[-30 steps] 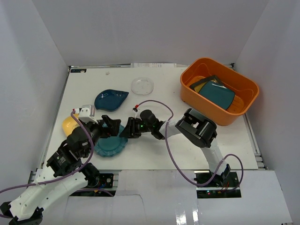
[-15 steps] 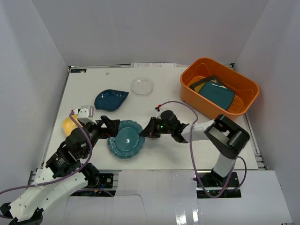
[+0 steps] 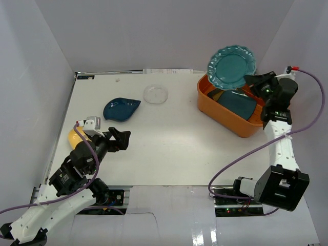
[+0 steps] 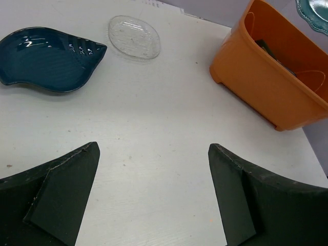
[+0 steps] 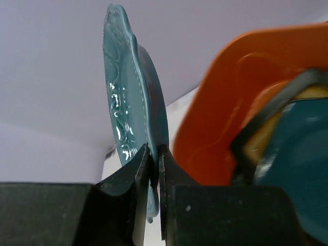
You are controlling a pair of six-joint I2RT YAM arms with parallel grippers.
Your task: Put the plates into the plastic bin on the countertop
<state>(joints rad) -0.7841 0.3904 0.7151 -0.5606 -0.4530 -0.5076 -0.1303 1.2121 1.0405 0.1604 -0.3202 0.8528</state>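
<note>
The scalloped plate [image 3: 231,67] still hangs above the orange bin's far side, so the robot's right gripper will move down into the bin, over the teal square plate [image 3: 239,102], to release the scalloped plate.
My right gripper [image 3: 252,81] is shut on the rim of the teal round scalloped plate [image 3: 231,67] and holds it on edge above the far left corner of the orange plastic bin [image 3: 239,123]. The wrist view shows the plate [image 5: 132,113] pinched between the fingers, the bin wall [image 5: 225,118] just to its right. Inside the bin lie a teal square plate [image 3: 239,102] and an amber black-rimmed one [image 3: 218,93]. My left gripper [image 3: 119,139] is open and empty high over the countertop [image 3: 174,143]. The dark-blue leaf plate [image 3: 120,108] lies far left. A small yellow plate [image 3: 75,137] sits beside my left arm.
A clear round glass dish [image 3: 156,94] lies at the back middle of the countertop and also shows in the left wrist view [image 4: 135,37]. White walls close in on three sides. The bin stands at the back right corner.
My right gripper has lifted the teal scalloped plate off the countertop's front middle and carried it up and right to above the bin. The left gripper has stayed put.
</note>
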